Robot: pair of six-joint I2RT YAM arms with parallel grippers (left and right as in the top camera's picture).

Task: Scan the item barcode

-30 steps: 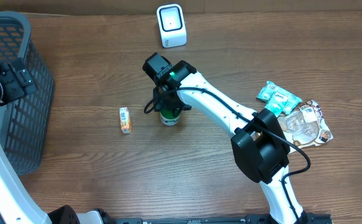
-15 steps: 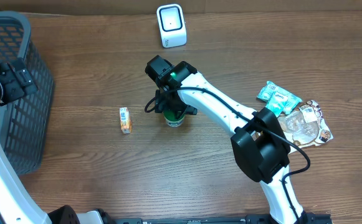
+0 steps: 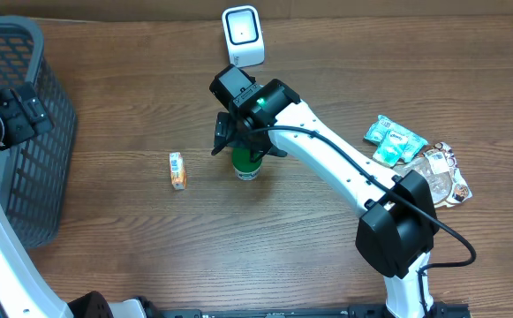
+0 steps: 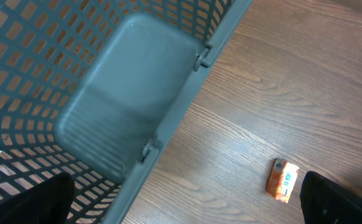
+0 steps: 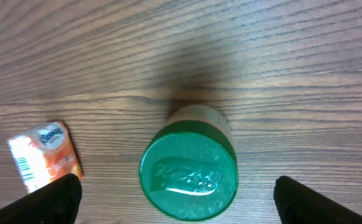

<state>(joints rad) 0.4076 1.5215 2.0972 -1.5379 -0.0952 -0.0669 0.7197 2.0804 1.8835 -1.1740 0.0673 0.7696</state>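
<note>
The jar stands upright below with its lid between my open fingers, so my right gripper will next come down over the green lid [image 3: 247, 166] [image 5: 188, 173] and close on its sides.
The item, a jar with a green lid [image 3: 247, 166], stands upright on the wooden table below the white barcode scanner [image 3: 243, 35]. My right gripper [image 3: 246, 144] hovers straight above it. In the right wrist view the lid [image 5: 188, 173] lies between the two black fingertips of the right gripper [image 5: 187, 200], which is open wide and clear of the jar on both sides. My left gripper [image 4: 190, 202] is open and holds nothing, hanging over the rim of the grey basket [image 4: 131, 81].
A small orange carton [image 3: 177, 170] lies flat left of the jar, and it also shows as the orange carton [image 5: 43, 155] by the right gripper's left finger. The basket [image 3: 26, 177] fills the left edge. Teal packets [image 3: 396, 141] and a clear wrapped pack [image 3: 433, 175] lie at the right.
The right gripper's fingers have spread wide off the jar, which now stands free on the table slightly right of before. The right arm has shifted. The left arm has not moved.
</note>
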